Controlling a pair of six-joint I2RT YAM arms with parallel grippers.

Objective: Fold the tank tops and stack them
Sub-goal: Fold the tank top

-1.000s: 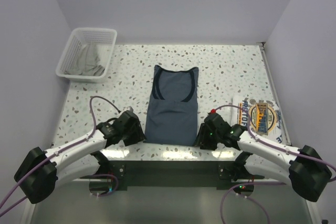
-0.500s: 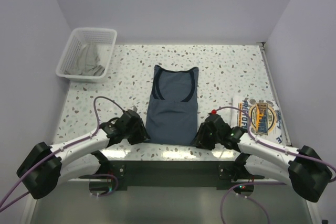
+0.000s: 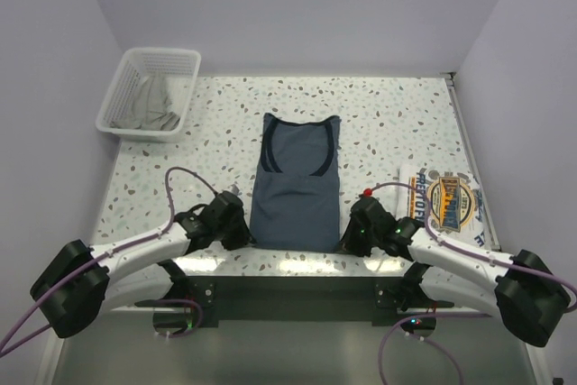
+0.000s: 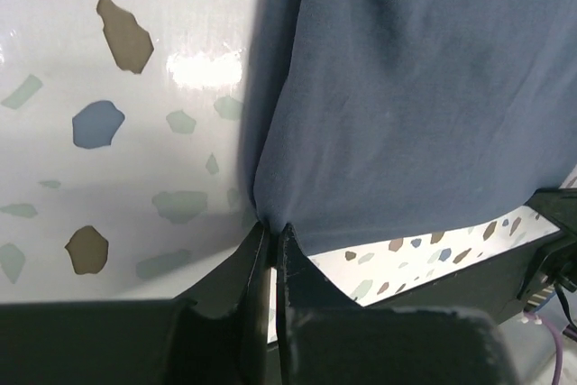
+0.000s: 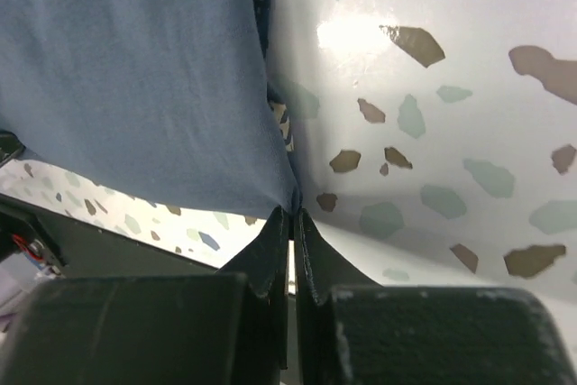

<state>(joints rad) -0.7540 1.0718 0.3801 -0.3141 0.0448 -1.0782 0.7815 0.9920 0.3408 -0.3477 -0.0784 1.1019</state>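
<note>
My left gripper should go up and then outward over the tank top's shoulder strap nearer the basket, and let go of the hem there, because the shoulder end of the partly folded tank top is still uncovered.
A slate-blue tank top (image 3: 296,185) with navy trim lies flat in the middle of the table, neckline away from the arms. My left gripper (image 3: 243,233) is shut on its near left hem corner; the left wrist view shows the blue cloth (image 4: 424,87) pinched at my left gripper (image 4: 273,225). At the near right hem corner, my right gripper (image 3: 347,239) is pinched shut on the blue cloth (image 5: 135,78), as my right gripper (image 5: 292,214) shows in its wrist view. A white tank top (image 3: 444,202) with a round blue-orange graphic lies folded at the right.
A white mesh basket (image 3: 126,96) holding grey cloth stands at the back left corner. The table's near edge (image 3: 288,266) runs just under both grippers. Grey walls enclose the speckled table on three sides.
Both grippers have moved inward to the blue top's near hem corners and closed on the cloth.
</note>
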